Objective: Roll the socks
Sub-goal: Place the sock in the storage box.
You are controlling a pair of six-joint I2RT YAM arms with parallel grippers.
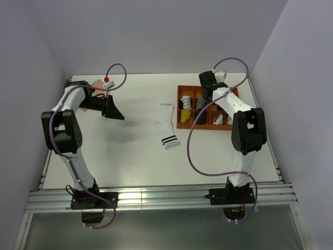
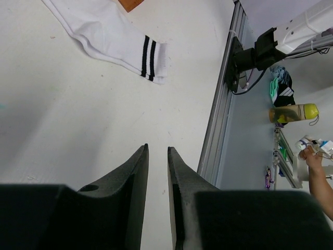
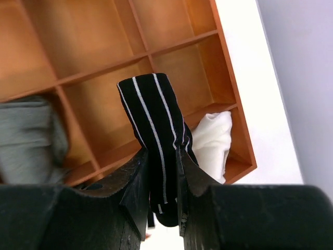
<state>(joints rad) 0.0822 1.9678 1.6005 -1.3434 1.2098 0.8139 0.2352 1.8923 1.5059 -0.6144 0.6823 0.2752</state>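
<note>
The folded black sock in my right gripper should next go down into the compartment [image 1: 214,107] [image 3: 102,112] beside the grey sock and be released there, because that compartment is empty.
The white sock with black cuff bands [image 1: 166,127] lies flat mid-table, also in the left wrist view [image 2: 112,39]. My left gripper [image 1: 113,112] hovers to its left, at the far left of the table. Its jaws [image 2: 157,148] stand a narrow gap apart with nothing between them. My right gripper [image 1: 207,94] is shut on the black sock with thin white stripes [image 3: 153,104] and holds it folded above the orange tray [image 3: 229,67]. A pink sock with a teal patch [image 1: 98,85] lies at the far left corner, partly hidden behind the left arm.
The orange compartment tray [image 1: 179,125] stands at the far right and holds several rolled socks, among them a white one [image 3: 213,138] and a grey one [image 3: 28,140]. The table's metal rail [image 2: 223,104] runs along the near edge.
</note>
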